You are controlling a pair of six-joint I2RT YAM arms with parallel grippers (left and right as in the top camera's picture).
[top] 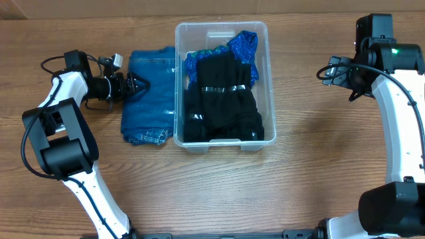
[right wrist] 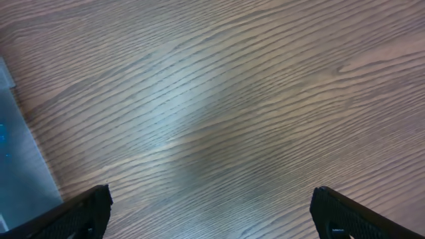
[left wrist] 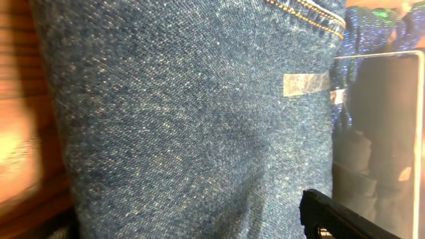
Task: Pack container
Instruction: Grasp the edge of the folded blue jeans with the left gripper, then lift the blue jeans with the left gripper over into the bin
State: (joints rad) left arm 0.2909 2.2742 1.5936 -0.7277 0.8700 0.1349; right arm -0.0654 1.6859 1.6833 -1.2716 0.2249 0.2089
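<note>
I will push my left gripper toward the container point(top: 270, 73) next, put my open fingers on both sides of the jeans' loose edge and close, because the loose edge is at my open fingers, away from the container's side.
The clear container point(top: 270, 73) stands mid-table and holds black garments point(top: 224, 99) and a shiny blue cloth point(top: 242, 44). Folded blue jeans point(top: 149, 93) lie on the table against its left wall. My left gripper point(top: 136, 85) is open at the jeans' left edge, low over the denim. In the left wrist view the jeans point(left wrist: 186, 113) fill the frame, only one finger point(left wrist: 345, 216) shows, and the container wall point(left wrist: 378, 133) is at the right. My right gripper point(top: 345, 72) is open and empty over bare wood point(right wrist: 209, 212), right of the container point(right wrist: 20, 166).
The wooden table point(top: 319, 166) extends around the container. The right arm's base column point(top: 398, 133) stands along the right side, and the left arm's base point(top: 63, 146) stands at the front left.
</note>
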